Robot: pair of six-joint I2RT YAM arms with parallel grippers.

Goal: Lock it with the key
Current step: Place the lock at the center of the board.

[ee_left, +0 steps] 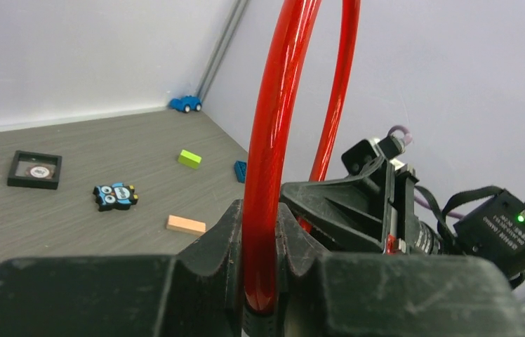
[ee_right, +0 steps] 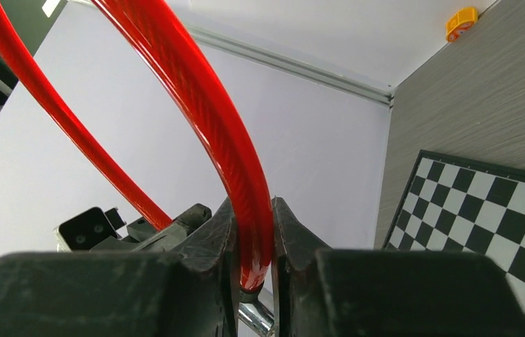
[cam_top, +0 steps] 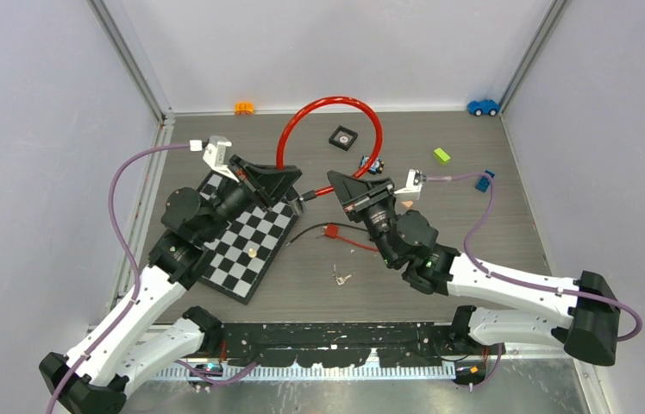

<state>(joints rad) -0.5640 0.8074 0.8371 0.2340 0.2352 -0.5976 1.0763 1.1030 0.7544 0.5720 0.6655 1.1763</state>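
Observation:
I next need to lower my right gripper and release the red cable on the bare tabletop below, clear between the black square frame and the red piece.
The lock is a red cable loop (cam_top: 345, 108) standing up over the middle of the table. My left gripper (cam_top: 296, 195) is shut on one end of it; in the left wrist view the cable (ee_left: 270, 140) runs up from between the fingers (ee_left: 260, 242). My right gripper (cam_top: 334, 184) is shut on the other end; the cable (ee_right: 196, 105) passes between its jaws (ee_right: 253, 239), with a metal barrel (ee_right: 256, 319) below. The two ends are joined at the metal barrel. Small silver keys (cam_top: 341, 278) lie on the table in front of the arms, held by neither.
A chessboard (cam_top: 250, 241) lies under the left arm. A red piece with a black cord (cam_top: 333, 231) is near the middle. Behind are a black square frame (cam_top: 343, 136), an owl figure (cam_top: 371, 164), a green brick (cam_top: 441, 155), a blue brick (cam_top: 483, 179), a blue car (cam_top: 483, 107) and an orange brick (cam_top: 244, 108).

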